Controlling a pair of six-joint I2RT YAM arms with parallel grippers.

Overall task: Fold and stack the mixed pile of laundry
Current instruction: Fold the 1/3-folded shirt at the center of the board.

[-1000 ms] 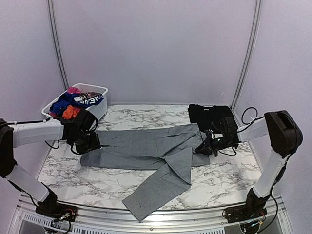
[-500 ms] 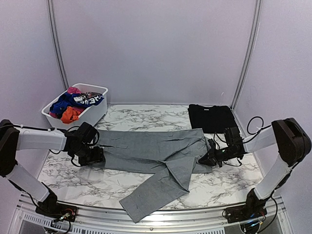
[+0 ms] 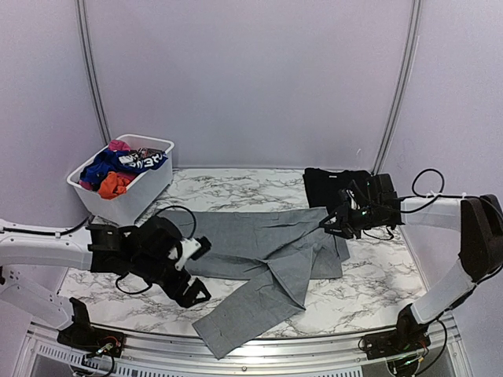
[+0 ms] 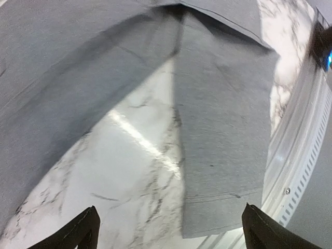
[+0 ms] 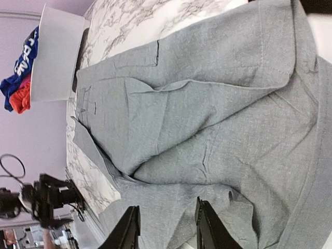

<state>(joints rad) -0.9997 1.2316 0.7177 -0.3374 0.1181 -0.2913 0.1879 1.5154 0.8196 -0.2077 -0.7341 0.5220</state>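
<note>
My left gripper is to go toward the right in the top view next, then down onto the grey shirt's sleeve, because that sleeve sticks out toward the rail.
A grey shirt lies partly folded on the marble table, its body running left and one sleeve toward the near edge. My left gripper is open and empty, hovering between the shirt's body and the sleeve. In the left wrist view its fingertips frame bare marble and the sleeve. My right gripper is open and empty, just above the shirt's right end. The right wrist view shows its fingers over wrinkled grey cloth. A folded black garment lies at the back right.
A white plastic basket at the back left holds blue, orange-red and pink pieces. It also shows in the right wrist view. The table's metal front rail runs close to the grey sleeve's hem.
Both grippers have let go of the grey shirt. The left one moved right and nearer, off the shirt's left end. The right one rose.
</note>
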